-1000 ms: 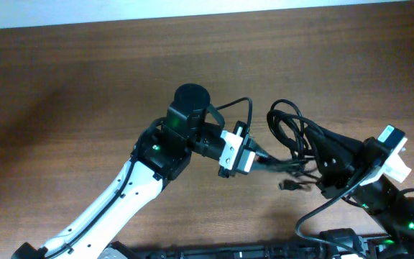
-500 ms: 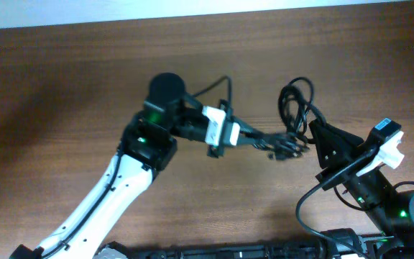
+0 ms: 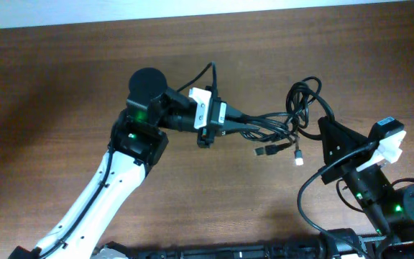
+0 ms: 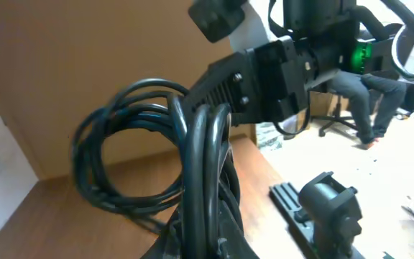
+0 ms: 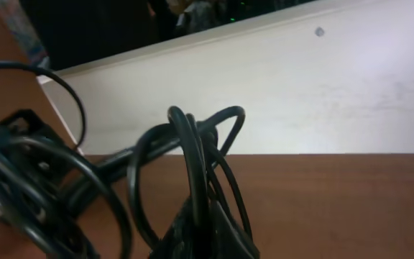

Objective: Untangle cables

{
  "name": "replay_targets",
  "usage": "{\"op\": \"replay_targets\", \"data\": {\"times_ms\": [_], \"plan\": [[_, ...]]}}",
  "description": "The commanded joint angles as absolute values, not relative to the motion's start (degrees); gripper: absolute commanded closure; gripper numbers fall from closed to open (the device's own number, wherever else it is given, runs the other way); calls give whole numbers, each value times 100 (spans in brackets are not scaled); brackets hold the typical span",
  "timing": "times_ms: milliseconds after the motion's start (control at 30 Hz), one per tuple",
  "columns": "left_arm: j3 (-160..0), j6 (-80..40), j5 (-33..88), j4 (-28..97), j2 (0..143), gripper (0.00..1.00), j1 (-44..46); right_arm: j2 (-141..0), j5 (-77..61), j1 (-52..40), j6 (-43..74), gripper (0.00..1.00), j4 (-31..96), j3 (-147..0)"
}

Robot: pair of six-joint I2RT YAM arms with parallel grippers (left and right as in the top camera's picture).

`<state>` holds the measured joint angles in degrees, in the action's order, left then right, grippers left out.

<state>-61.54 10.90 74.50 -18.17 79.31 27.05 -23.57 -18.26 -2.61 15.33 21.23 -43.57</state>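
Observation:
With the cords bunched in loops between my grippers, I will pull my right gripper away from the left gripper, release the loops and then return it toward them.
The cables [image 3: 304, 101] are thin black cords, looped at the right and stretched into a strand between my two grippers. Two plug ends [image 3: 279, 152] hang loose in the air below the strand. My left gripper [image 3: 254, 124] is shut on the strand's left end. In the left wrist view the cords [image 4: 196, 151] run up out of its closed gripper [image 4: 207, 241] to a loop. My right gripper [image 3: 323, 126] is shut on the loops' right side. In the right wrist view the cords [image 5: 191, 155] rise out of its closed gripper [image 5: 203, 237].
The wooden table [image 3: 63, 79] ends at a white strip [image 3: 192, 8] along the far side. A thicker black arm wire [image 3: 304, 198] curls by the right arm's base. A black rail [image 3: 214, 252] runs along the near edge.
My left gripper has moved left and up the table with its cords, drawing the bundle into a stretched strand. The right gripper shifted slightly right. The plug ends now hang below the strand.

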Motion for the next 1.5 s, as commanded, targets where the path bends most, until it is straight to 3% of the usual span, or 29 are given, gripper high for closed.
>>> {"op": "replay_targets", "data": {"times_ms": [0,533,767,1000,1233,1467], "plan": [[-6208,467,7352,-2169,7905,100,2327,-2335,-1310,-259,1485,96,2237,-4403],[-6208,738,7459,-2224,7907,100,2174,-2335,-888,-259,1518,96,2462,-4403],[-6208,451,7054,-1959,7907,100,1776,-2335,856,-259,3319,96,3135,-4403],[-6208,320,6532,-1675,7907,100,1704,-2335,843,-259,3535,96,3127,-4405],[-6208,139,5843,-1308,7907,100,1708,-2335,845,-259,4797,96,3131,-4403],[-6208,84,5857,-1278,7907,100,1708,-2335,1107,-259,4875,96,3199,-4403]]}}
